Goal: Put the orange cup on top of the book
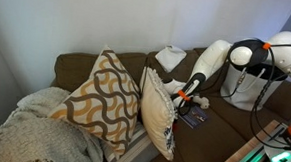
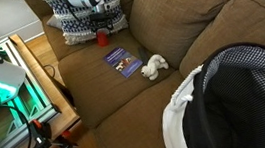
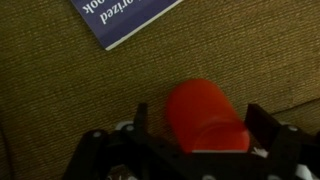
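Observation:
Next, my gripper sinks a little further down over the orange cup [image 2: 102,37] [image 3: 207,120] and closes on its sides, because the cup already sits between the spread fingers.
The red cup [image 3: 207,120] lies on the brown sofa seat between my gripper's two dark fingers [image 3: 203,108]. The fingers are spread; a gap shows between the left finger and the cup, and the right finger is close to it. In an exterior view the cup [image 2: 102,37] is a small red spot just under the gripper [image 2: 102,27], in front of a patterned cushion. The book [image 3: 125,18], dark blue with pale lettering, lies flat on the seat just beyond the cup. It also shows in both exterior views [image 2: 122,61] [image 1: 192,117].
A small white soft toy [image 2: 154,66] lies beside the book. Patterned cushions [image 1: 104,99] [image 1: 159,112] lean on the seat. A white bag [image 1: 247,88] stands by the arm. A dark chequered thing [image 2: 239,106] fills the sofa's end. A lit rack [image 2: 10,90] stands at the seat's front edge.

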Available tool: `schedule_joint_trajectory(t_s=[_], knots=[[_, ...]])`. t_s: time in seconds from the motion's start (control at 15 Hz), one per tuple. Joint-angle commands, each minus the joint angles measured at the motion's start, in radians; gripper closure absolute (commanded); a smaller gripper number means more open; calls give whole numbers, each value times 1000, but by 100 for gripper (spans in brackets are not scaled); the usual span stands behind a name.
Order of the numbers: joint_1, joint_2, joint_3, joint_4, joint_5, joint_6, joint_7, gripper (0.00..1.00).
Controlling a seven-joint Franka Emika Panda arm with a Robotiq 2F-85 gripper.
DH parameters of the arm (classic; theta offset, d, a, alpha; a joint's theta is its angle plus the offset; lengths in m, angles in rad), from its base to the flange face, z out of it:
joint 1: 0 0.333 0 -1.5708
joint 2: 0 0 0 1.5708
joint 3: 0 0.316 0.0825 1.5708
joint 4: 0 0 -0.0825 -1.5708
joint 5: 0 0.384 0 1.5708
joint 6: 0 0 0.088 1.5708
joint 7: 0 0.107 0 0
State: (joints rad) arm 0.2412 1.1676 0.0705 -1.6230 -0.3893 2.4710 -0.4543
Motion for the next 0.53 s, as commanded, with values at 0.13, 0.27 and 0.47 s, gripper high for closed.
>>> schedule_joint_trajectory(t_s=[0.13, 0.27, 0.47], knots=[[-32, 83, 56, 99, 3, -39, -66, 0], [-29, 92, 55, 109, -3, -29, -68, 0], [-40, 98, 68, 121, 10, -48, -80, 34]])
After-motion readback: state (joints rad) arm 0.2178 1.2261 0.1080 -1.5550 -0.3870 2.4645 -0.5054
